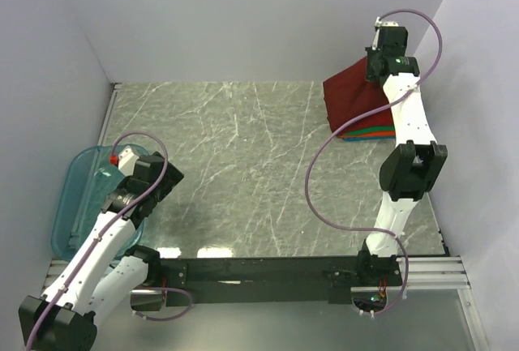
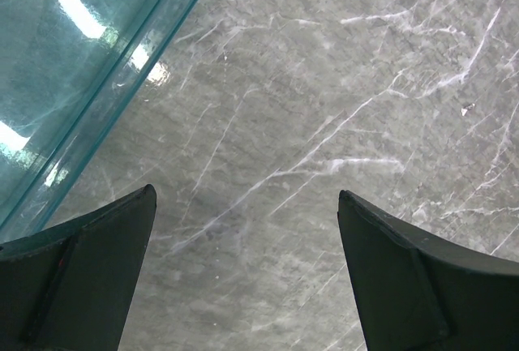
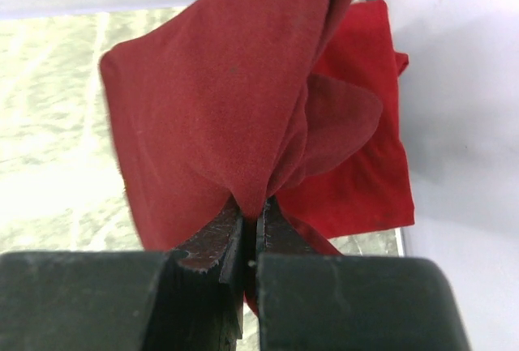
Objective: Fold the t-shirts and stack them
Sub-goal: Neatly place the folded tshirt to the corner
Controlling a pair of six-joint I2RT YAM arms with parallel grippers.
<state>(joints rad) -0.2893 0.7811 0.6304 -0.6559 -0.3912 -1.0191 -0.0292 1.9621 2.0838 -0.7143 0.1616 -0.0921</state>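
I will move my right gripper down toward the side next and let go of the maroon t-shirt over the red shirt's still-uncovered edge [image 3: 375,177], which is below it, nearer that side.
My right gripper [image 1: 375,66] is at the far right corner, shut on the dark maroon t-shirt [image 1: 350,93], which hangs from it over the stack. In the right wrist view the maroon cloth [image 3: 219,100] is pinched between the closed fingers [image 3: 223,233] of the gripper [image 3: 253,220], and the bright red folded shirt [image 3: 365,164] lies beneath. The stack of folded shirts [image 1: 369,134] shows red, green, orange and blue edges under the maroon one. My left gripper [image 1: 162,174] is open and empty at the near left; in its wrist view the gripper [image 2: 246,205] hovers over bare table.
A translucent teal plastic bin [image 1: 81,197] sits at the near left under my left arm; its edge shows in the left wrist view [image 2: 97,83]. A small red and white cable plug on my left wrist shows over the bin's far end. Walls close in the grey marble table [image 1: 243,164].
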